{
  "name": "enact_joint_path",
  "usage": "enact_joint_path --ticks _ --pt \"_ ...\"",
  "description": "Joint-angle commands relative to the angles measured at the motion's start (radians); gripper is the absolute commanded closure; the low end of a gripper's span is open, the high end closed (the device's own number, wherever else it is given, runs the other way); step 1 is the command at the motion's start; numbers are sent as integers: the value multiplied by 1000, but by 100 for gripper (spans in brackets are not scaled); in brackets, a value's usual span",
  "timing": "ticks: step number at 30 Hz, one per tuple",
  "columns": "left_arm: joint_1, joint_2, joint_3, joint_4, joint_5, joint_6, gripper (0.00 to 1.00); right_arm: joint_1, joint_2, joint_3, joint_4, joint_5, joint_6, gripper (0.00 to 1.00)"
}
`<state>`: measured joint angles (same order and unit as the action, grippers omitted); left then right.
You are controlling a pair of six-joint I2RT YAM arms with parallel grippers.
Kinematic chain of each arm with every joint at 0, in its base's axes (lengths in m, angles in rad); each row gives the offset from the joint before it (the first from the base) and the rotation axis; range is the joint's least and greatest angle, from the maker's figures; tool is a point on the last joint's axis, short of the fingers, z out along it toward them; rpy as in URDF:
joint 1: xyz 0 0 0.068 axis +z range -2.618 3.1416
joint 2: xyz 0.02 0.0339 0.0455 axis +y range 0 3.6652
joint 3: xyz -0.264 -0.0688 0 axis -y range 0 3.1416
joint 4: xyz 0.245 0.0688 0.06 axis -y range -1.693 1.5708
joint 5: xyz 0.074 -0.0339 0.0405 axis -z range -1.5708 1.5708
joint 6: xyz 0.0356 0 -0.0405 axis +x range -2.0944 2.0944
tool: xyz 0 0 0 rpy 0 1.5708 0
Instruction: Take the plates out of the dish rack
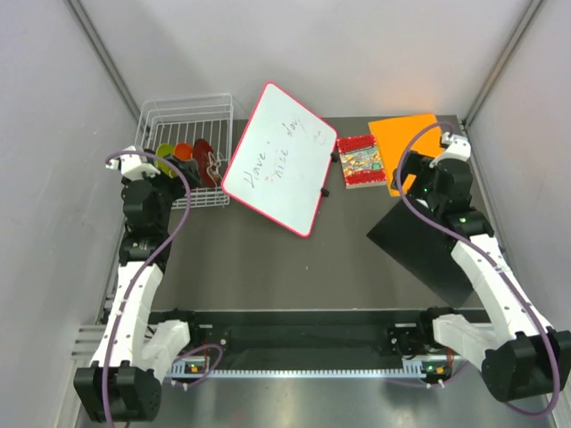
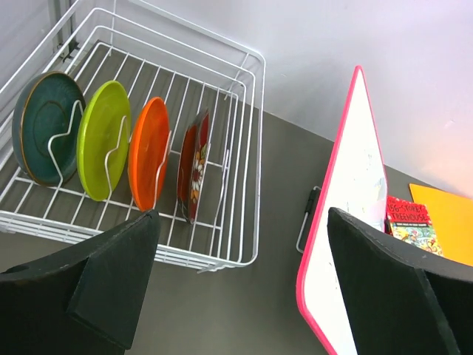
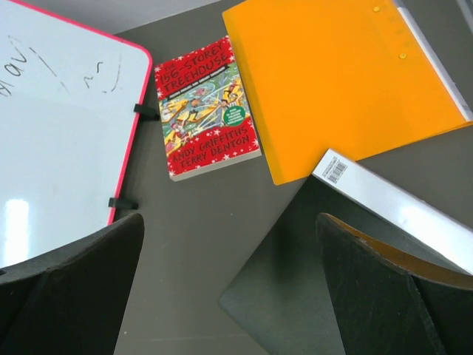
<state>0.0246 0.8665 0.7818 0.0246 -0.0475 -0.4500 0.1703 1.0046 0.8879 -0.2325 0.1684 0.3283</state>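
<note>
Bare wires are beside the dark red plate's patterned bottom at the end of the plate row. Next, my left gripper needs to turn and go down with its fingers on both sides of the dark red plate's upper rim [image 1: 203, 160] [image 2: 195, 157].
The white wire dish rack [image 1: 189, 101] stands at the back left. In the left wrist view four plates stand upright in its dividers [image 2: 259, 118]: dark teal [image 2: 43, 126], lime green [image 2: 103, 148], orange [image 2: 148, 159] and dark red with a patterned underside [image 2: 194, 166]. From above I see the lime green [image 1: 165, 149], orange [image 1: 183, 150] and dark red [image 1: 203, 160] plates; the teal one is hidden by my left arm. My left gripper [image 2: 244, 288] is open and empty, above the rack's near right corner [image 1: 186, 171]. My right gripper [image 3: 229, 288] is open and empty at the back right [image 1: 417, 181].
A pink-framed whiteboard [image 1: 278, 159] lies tilted just right of the rack and shows in the left wrist view [image 2: 355, 222]. A red book [image 3: 203, 107], an orange folder [image 3: 340, 81] and a dark folder [image 3: 295, 296] lie under my right gripper. Grey walls enclose the table.
</note>
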Motion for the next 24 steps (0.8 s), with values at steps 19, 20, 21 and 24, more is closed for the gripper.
enact_joint_path --ticks 19,20,21,24 --pt "0 399 8 438 -46 226 15 14 157 17 71 -30 -67 0" --pt "0 422 13 458 -52 231 16 14 170 14 78 -32 -64 0" --pt "0 469 26 478 -52 231 16 14 178 11 84 -33 -64 0" --pt "0 552 62 537 -51 232 17 14 210 6 105 -37 -61 0"
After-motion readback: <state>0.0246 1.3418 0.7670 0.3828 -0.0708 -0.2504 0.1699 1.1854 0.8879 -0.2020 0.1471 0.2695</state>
